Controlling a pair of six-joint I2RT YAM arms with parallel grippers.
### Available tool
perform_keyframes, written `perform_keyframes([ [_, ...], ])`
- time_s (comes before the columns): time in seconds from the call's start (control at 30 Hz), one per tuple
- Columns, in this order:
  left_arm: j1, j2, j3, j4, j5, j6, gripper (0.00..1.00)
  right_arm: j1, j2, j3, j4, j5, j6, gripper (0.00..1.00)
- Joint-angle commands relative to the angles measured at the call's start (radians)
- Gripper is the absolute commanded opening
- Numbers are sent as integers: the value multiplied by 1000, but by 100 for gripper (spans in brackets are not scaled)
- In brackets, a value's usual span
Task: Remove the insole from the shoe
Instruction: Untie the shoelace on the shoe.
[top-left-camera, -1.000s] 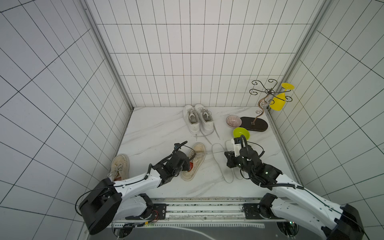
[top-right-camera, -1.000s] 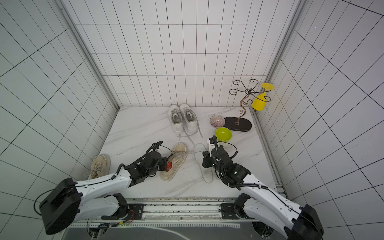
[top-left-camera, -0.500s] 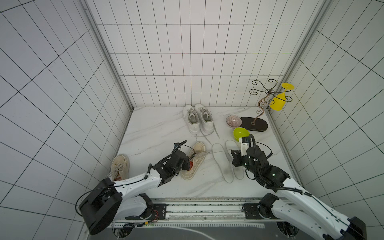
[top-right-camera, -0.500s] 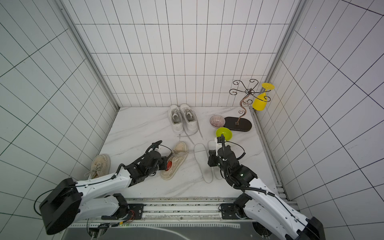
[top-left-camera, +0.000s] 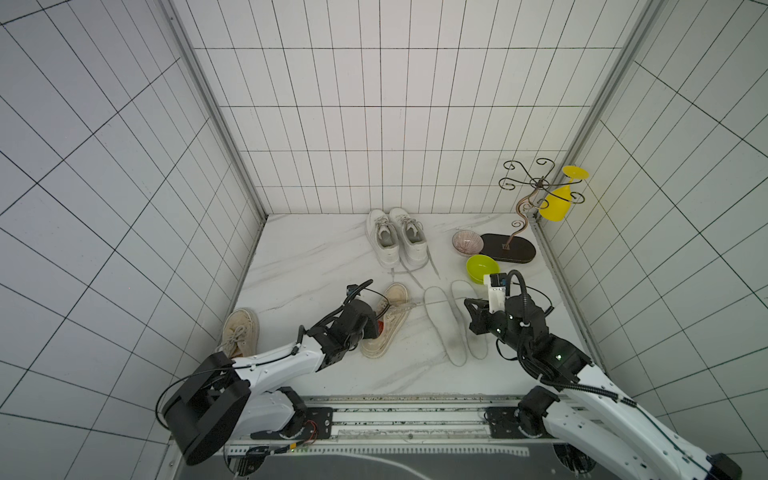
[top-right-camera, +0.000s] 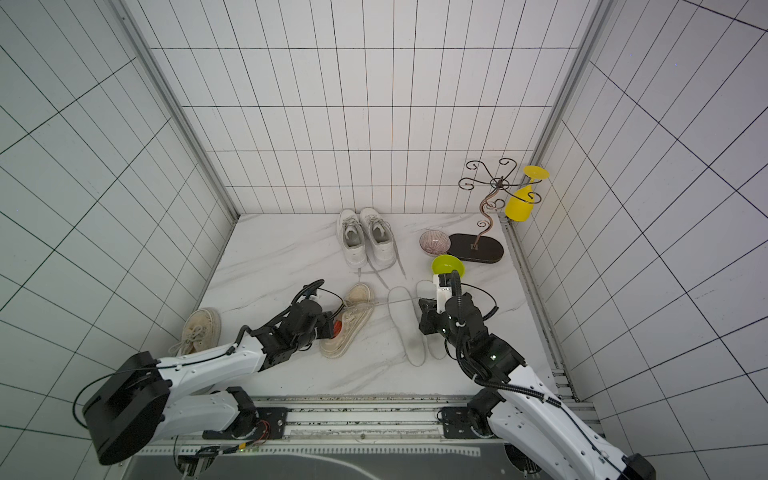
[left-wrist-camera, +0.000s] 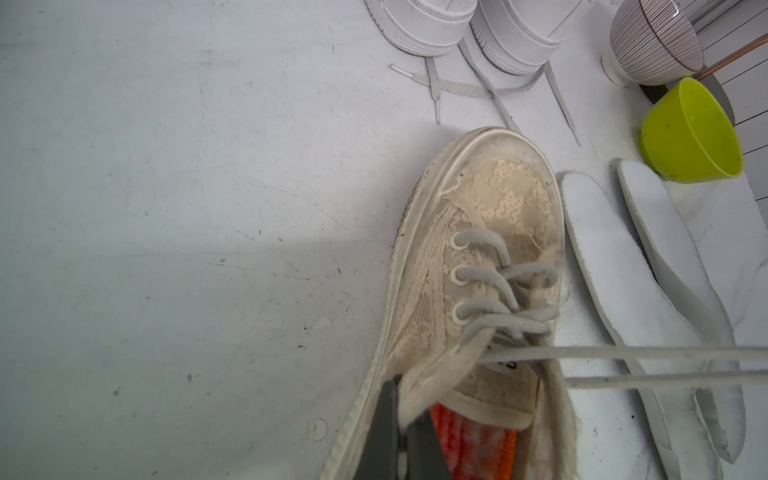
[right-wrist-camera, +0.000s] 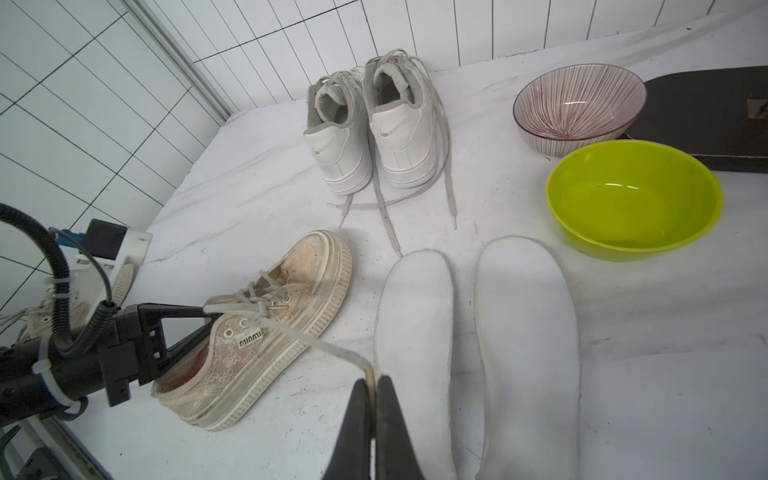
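Note:
I will draw the taut lace farther away with my right gripper, because the beige shoe (top-left-camera: 392, 320) (right-wrist-camera: 264, 332) lies across a white insole from it. Then I will move back toward the shoe and release.
A beige lace shoe (top-left-camera: 392, 316) (top-right-camera: 355, 318) lies mid-table with an orange insole (left-wrist-camera: 478, 451) (right-wrist-camera: 187, 368) showing inside its opening. My left gripper (left-wrist-camera: 405, 411) (top-left-camera: 371, 329) is shut on the shoe's side collar, one finger outside and one inside beside the insole. My right gripper (right-wrist-camera: 371, 380) (top-left-camera: 468, 302) is shut on the end of the shoe's grey lace (right-wrist-camera: 316, 345) (left-wrist-camera: 623, 353). The lace runs taut from the eyelets across a white insole to the right gripper.
Two loose white insoles (top-left-camera: 442, 328) (top-left-camera: 469, 320) lie right of the shoe. Behind are white sneakers (top-left-camera: 397, 239), a green bowl (top-left-camera: 482, 268), a striped bowl (top-left-camera: 466, 242) and a wire stand (top-left-camera: 507, 248) holding a yellow cup (top-left-camera: 557, 205). Another beige shoe (top-left-camera: 241, 332) sits by the left wall.
My right arm has shifted to the right, away from the shoe, drawing the lace out straight. The left gripper has stayed on the shoe's collar.

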Motion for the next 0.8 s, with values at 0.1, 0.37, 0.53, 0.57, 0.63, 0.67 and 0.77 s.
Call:
perform_keyframes([
  [0.1,36,9,-21,-93,-130,-1,0,-27,-103,-8,27,178,13,0],
  [0.37,65,16,-27,-75,-103,4,0,-34,-117,14,-13,192,-5,0],
  [0.53,65,-10,-26,-43,-54,43,0,-34,-46,-33,64,-32,-32,0],
  [0.57,64,-19,-26,-33,-37,57,0,-34,-21,-48,91,-94,-36,0],
  [0.63,60,-31,-20,-24,-13,76,0,-30,25,-70,123,-167,-34,0],
  [0.67,59,-37,-18,-16,3,87,0,-26,50,-79,133,-185,-32,0],
  [0.77,43,-46,-12,6,36,109,0,9,122,-84,155,-211,-50,6],
])
